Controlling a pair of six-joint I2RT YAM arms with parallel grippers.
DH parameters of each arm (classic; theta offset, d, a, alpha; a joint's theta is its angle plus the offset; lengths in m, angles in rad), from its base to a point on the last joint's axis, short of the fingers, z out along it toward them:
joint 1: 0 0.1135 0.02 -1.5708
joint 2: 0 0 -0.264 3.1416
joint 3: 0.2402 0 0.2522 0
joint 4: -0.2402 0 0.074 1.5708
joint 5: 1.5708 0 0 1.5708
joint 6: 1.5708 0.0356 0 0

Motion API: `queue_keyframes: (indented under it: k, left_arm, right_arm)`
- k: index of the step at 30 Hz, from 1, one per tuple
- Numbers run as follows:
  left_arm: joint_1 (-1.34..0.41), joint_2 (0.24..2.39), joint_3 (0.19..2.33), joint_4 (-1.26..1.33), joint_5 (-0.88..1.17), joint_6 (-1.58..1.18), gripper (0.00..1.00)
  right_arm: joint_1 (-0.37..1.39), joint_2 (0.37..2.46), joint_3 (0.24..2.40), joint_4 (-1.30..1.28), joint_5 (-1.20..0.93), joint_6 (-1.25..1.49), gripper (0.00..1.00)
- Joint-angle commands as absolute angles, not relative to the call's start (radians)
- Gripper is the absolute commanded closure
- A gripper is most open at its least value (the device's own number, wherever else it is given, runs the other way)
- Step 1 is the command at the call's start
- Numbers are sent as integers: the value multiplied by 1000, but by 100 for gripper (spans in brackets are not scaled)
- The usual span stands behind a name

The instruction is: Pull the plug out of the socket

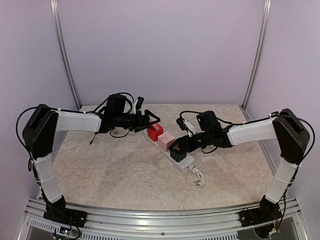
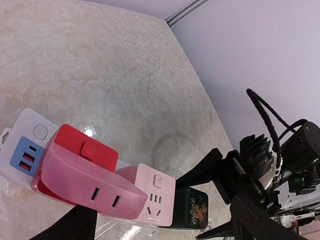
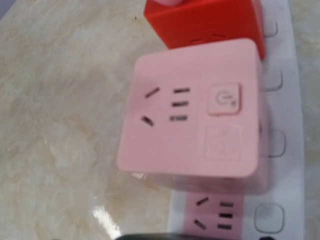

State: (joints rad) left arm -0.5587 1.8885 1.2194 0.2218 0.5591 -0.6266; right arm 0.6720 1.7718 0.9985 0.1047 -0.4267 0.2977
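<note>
The pink plug on top of the red cube slants across the gap between my left gripper's open fingers, so that gripper next needs to turn and come around it.
The long white power strip (image 1: 186, 162) lies diagonally on the table, also in the left wrist view (image 2: 30, 131), but runs nearly straight up and down in the right wrist view (image 3: 285, 150). Three cube plugs stand in it: red (image 1: 155, 131), pink (image 1: 166, 141) and dark green (image 1: 177, 151). My right gripper (image 1: 179, 148) is open at the dark green cube (image 2: 192, 207), one finger (image 2: 205, 167) on each side. My left gripper (image 1: 152, 120) is open just above and behind the red cube (image 2: 80, 167); its dark fingers (image 2: 72, 227) show at the bottom. The right wrist view shows the pink cube (image 3: 192, 107) close up.
The strip's thick white cord (image 1: 199, 177) coils at its near end. An empty pink outlet (image 3: 212, 217) shows between the pink and green cubes. Purple walls and metal corner posts (image 1: 256, 55) close in the table on three sides.
</note>
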Motion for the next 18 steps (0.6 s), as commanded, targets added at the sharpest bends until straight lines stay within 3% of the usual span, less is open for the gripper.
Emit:
queue_keyframes:
  k: [1,8,14,18]
  left_arm:
    - [-578,1915,1283,199,576,-605,11]
    - [-581,1921,1306,144,533,-580,12]
    - [-558,1839,1198,177,485,-590,4]
    - [-542,1820,1186,129,439,-574,4]
  right_arm:
    - [679,1785,981,138,-454,319,16]
    - [706,1792,975,158,-471,340,16]
    - [731,1771,971,181,-501,367,15]
    - [768,1776,978,213,-515,405,16]
